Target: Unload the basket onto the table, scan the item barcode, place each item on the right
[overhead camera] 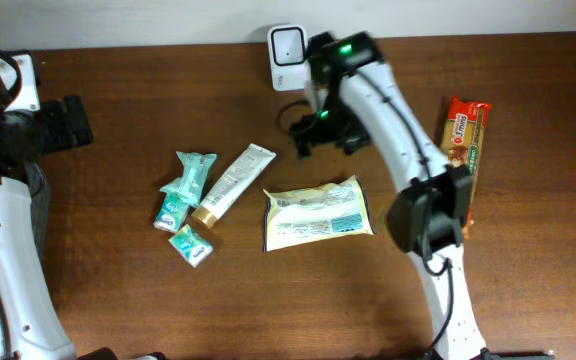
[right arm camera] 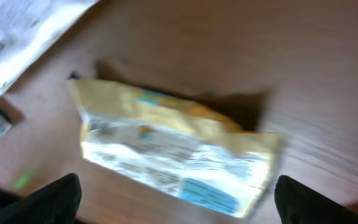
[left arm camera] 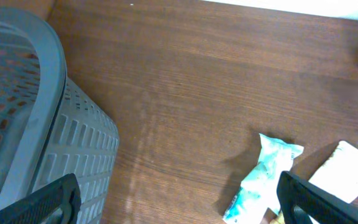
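Observation:
I will next move my right gripper down and back with a turn to close on the packet's end toward the snack pack (right arm camera: 261, 167), because that end lies clear of the tube.
A yellow and white packet (overhead camera: 318, 212) lies flat on the wooden table in the middle; the right wrist view shows it blurred (right arm camera: 173, 149), printed side up with a blue patch. My right gripper (overhead camera: 324, 132) hangs open just behind it and holds nothing, its black fingertips (right arm camera: 55, 199) wide apart at the bottom of the wrist view. The white scanner (overhead camera: 286, 45) stands at the table's back edge, behind the right arm. My left gripper (overhead camera: 68, 122) is at the far left, open and empty (left arm camera: 179, 202).
Teal packets (overhead camera: 190, 178) and a white tube (overhead camera: 233, 182) lie left of the middle, with small teal packs (overhead camera: 190, 245) in front. An orange snack pack (overhead camera: 465, 140) lies at the right. A grey mesh basket (left arm camera: 36, 124) stands under the left gripper.

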`<state>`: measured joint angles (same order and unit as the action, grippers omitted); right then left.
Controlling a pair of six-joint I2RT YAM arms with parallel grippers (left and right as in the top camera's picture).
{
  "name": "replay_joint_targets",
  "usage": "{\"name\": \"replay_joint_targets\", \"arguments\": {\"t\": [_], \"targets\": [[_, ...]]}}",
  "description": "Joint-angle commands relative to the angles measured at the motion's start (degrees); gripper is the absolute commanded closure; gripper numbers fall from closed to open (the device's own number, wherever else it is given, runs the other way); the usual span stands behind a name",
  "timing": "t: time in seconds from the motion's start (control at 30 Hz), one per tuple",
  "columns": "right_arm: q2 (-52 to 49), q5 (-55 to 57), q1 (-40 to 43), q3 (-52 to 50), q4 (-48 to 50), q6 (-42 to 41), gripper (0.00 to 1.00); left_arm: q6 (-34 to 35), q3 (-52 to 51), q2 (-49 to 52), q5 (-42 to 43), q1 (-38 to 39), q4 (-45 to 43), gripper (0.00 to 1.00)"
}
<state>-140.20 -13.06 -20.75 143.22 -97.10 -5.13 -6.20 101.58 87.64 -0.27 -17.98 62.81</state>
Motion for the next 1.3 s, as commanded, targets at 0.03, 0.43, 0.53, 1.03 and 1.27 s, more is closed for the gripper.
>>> {"name": "replay_joint_targets", "arguments": {"t": [0.03, 0.43, 0.53, 1.03, 1.27], "targets": [[1.6, -11.6, 10.7, -2.4, -0.3, 8.3, 0.01, 0.5, 0.3, -0.2, -0.2, -0.2, -0.1, 0.01], [30.5, -6.6, 13.7, -24.4, 1.5, 9.6, 0.01, 0.5, 0.3, -0.2, -0.2, -0.2, -0.1, 0.01], [30.1, -10.9, 13.8, -41.7, 16.5, 9.1, 0.01, 0.5, 0.3, -0.2, -0.2, -0.2, -0.1, 0.01], [21.6, -32.3, 16.0, -71.8, 50.4, 12.0, 0.1, 0.5, 0.3, -0.2, -0.2, -0.2, -0.1, 0.01], [12.8, -33.0, 12.6, -71.8, 48.9, 15.9, 0.44, 0.5, 0.3, -0.2, -0.2, -0.2, -0.1, 0.01]]}}
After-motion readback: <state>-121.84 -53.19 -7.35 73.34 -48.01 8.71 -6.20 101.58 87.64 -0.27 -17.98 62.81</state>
